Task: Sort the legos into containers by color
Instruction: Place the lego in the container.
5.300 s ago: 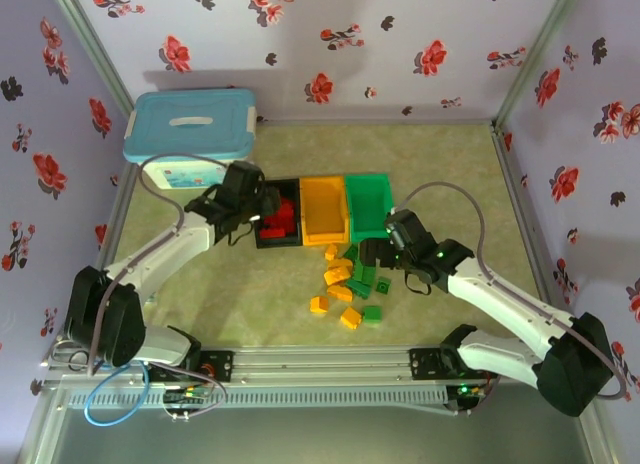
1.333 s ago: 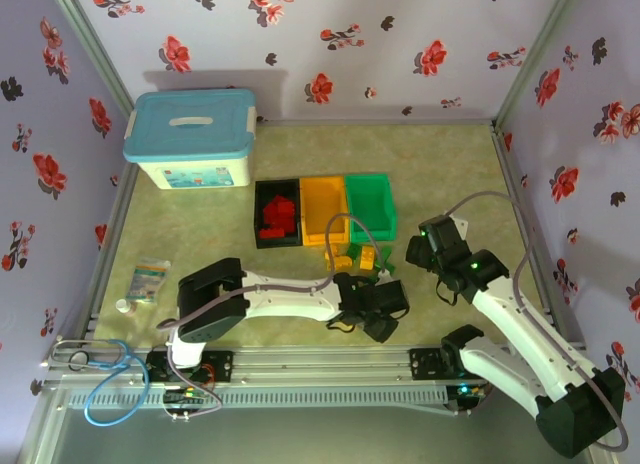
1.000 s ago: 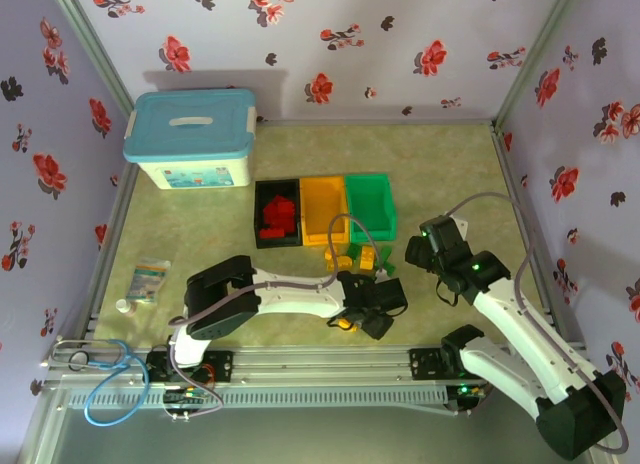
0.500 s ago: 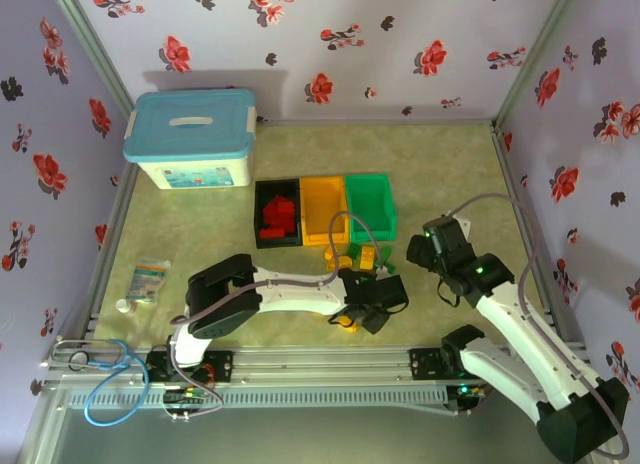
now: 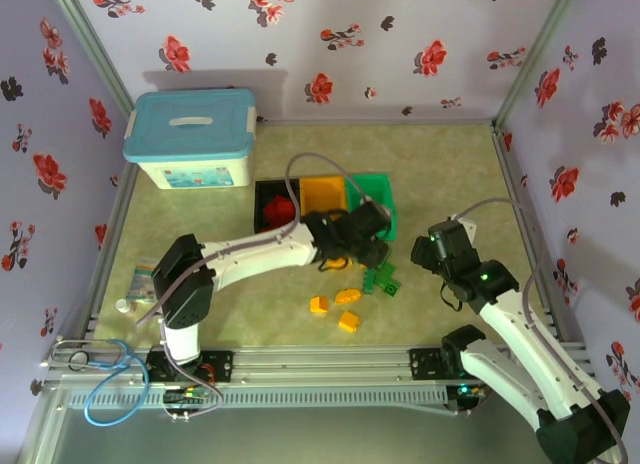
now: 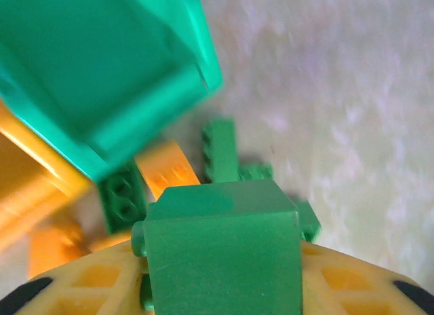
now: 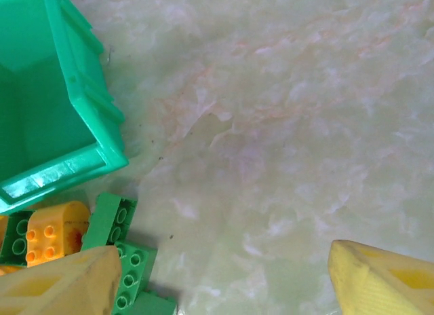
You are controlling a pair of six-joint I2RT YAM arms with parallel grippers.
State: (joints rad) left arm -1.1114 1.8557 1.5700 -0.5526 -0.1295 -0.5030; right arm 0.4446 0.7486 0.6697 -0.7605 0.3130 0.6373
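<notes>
The held lego is green and hangs in front of the matching container, so my left gripper will move outward over the green container's inside and release it.
My left gripper [image 5: 365,246] is shut on a green lego [image 6: 220,247], held between its yellow fingers [image 6: 352,281] just in front of the green container [image 6: 102,70]. The black [image 5: 268,196], orange [image 5: 325,194] and green [image 5: 385,192] containers stand in a row; red legos [image 5: 281,212] lie in the black one. Loose green legos [image 5: 383,279] lie by the green container's front, and orange legos [image 5: 348,296] lie nearer me. My right gripper [image 7: 217,281] hangs open over bare table to the right of the pile [image 7: 112,220], with nothing between its fingers.
A large white box with a light-blue lid [image 5: 190,139] stands at the back left. A small packet [image 5: 145,279] lies near the left edge. Flowered walls close in the table on three sides. Open table lies to the right of the green container.
My left gripper closed on a green lego near the front of the table and carried it back toward the green container. The right arm moved to the right.
</notes>
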